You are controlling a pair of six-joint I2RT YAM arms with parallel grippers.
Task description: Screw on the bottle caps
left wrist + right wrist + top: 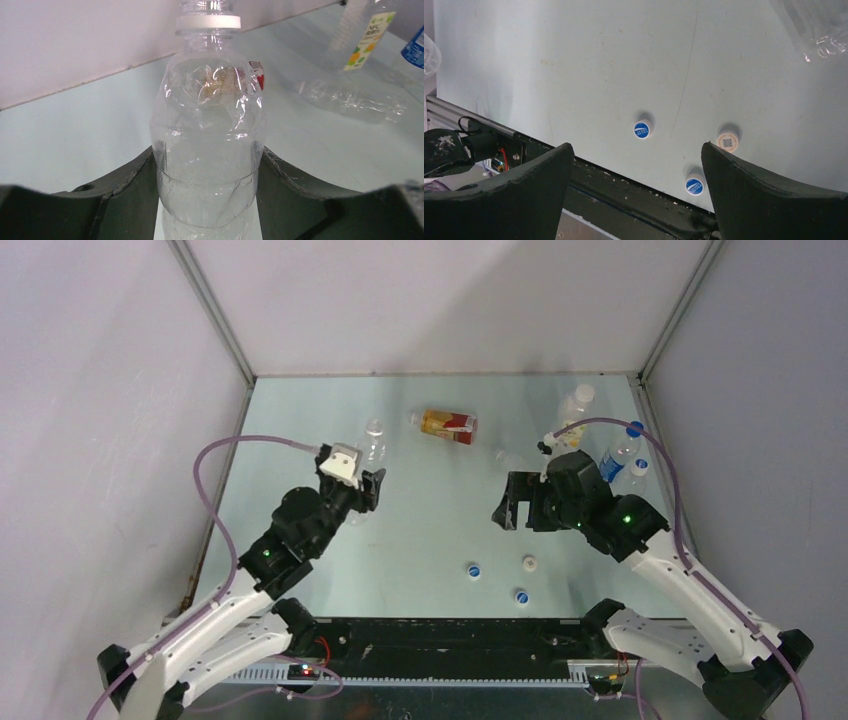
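The held bottle's neck is open, so next my right gripper should go down, back and left in the top view, onto the blue cap nearest the held bottle (474, 571) (642, 130).
My left gripper (368, 490) (207, 167) is shut on the lower body of an upright clear bottle (375, 445) (207, 115), whose neck is open with a white ring. A second clear bottle (510, 458) (350, 100) lies on its side. The amber bottle with a red-orange label (448, 424) lies at the back. My right gripper (508, 502) (636, 150) is open and empty, above the table. Three caps lie near the front edge: a blue cap (474, 569) (642, 129), a white cap (528, 562) (728, 141) and another blue cap (521, 595) (694, 186).
A yellow-labelled clear bottle (575, 410) (367, 35) and a blue-labelled bottle (622, 455) (415, 47) stand at the back right. Grey walls close in the table on three sides. A black rail (624, 195) runs along the front edge.
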